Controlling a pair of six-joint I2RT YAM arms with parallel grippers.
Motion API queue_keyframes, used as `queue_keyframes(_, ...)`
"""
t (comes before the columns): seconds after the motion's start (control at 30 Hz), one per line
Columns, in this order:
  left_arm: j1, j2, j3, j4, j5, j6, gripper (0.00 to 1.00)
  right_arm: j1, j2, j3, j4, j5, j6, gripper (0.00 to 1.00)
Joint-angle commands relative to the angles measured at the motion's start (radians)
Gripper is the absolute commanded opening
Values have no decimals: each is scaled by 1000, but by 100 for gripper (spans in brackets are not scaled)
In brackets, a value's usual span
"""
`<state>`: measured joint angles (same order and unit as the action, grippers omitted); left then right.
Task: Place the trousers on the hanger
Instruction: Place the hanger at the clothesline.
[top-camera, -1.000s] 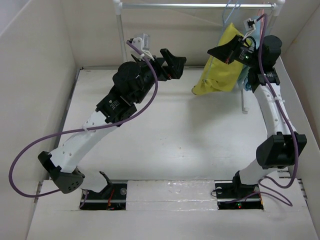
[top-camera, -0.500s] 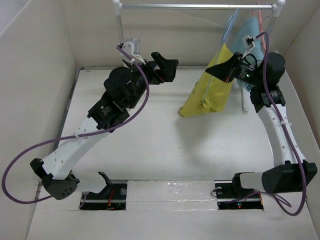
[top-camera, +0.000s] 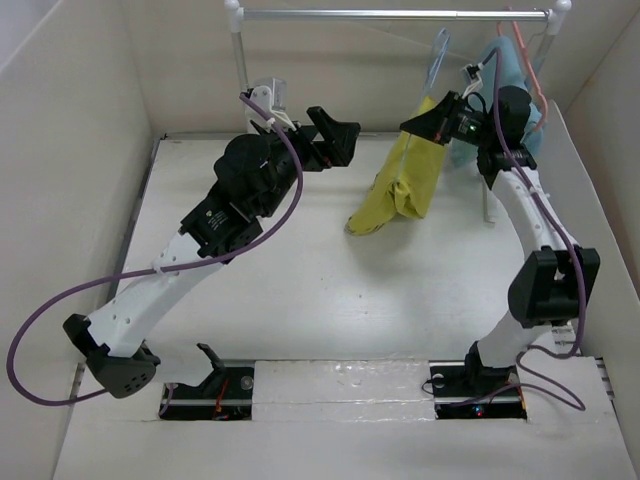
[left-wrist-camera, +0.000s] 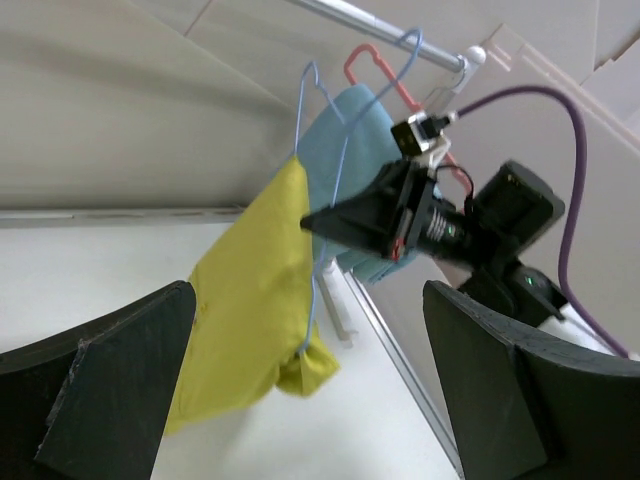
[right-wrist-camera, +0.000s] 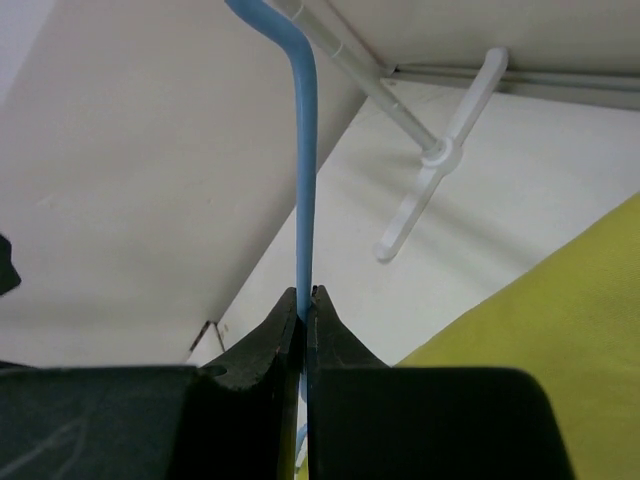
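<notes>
The right gripper next moves outward and to the right in the top view and releases the wire there. This is because the rail's pink-hanger end (top-camera: 492, 15) lies that way from it.
The mustard yellow-green trousers (top-camera: 400, 185) hang folded over the pale-blue wire hanger (top-camera: 440, 45), whose hook is up by the rail. They also show in the left wrist view (left-wrist-camera: 250, 290) with the hanger (left-wrist-camera: 305, 130). My right gripper (top-camera: 412, 122) is shut on the hanger's wire (right-wrist-camera: 303, 180), with the trousers (right-wrist-camera: 540, 380) just below. My left gripper (top-camera: 345, 135) is open and empty, left of the trousers and apart from them. The striped waistband does not show.
A metal rail (top-camera: 395, 14) on white posts spans the back. A pink hanger (top-camera: 525, 50) with a light-blue cloth (top-camera: 500, 60) hangs at its right end. White walls close in on the left, back and right.
My right gripper has carried the hanger and trousers down and to the left along the rail. The left arm has shifted slightly left and stayed open.
</notes>
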<state>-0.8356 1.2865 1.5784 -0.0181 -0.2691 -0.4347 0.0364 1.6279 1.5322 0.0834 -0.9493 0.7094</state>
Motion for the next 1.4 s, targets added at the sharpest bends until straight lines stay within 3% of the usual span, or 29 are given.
queue_keyframes(0.0, 1, -32, -34, 20, 1, -19, 93, -30, 38, 187, 294, 15, 45, 0)
queue_keyframes(0.17, 1, -49, -102, -5, 5, -52, 93, -61, 163, 339, 317, 43, 100, 0)
queue_keyframes(0.43, 1, -35, -121, -8, 30, -72, 92, -121, 300, 439, 369, 90, 199, 0)
queue_keyframes(0.97, 1, -10, -110, -14, 41, -73, 91, -162, 308, 315, 325, 130, 162, 0)
queue_keyframes(1.23, 1, 13, -80, -17, 57, -75, 91, -199, 351, 418, 276, 119, 174, 0)
queue_keyframes(1.27, 1, 13, -80, -16, 56, -75, 91, -199, 348, 398, 268, 119, 165, 2)
queue_keyframes(1.37, 1, 14, -84, -16, 53, -72, 91, -199, 305, 303, 271, 121, 141, 20)
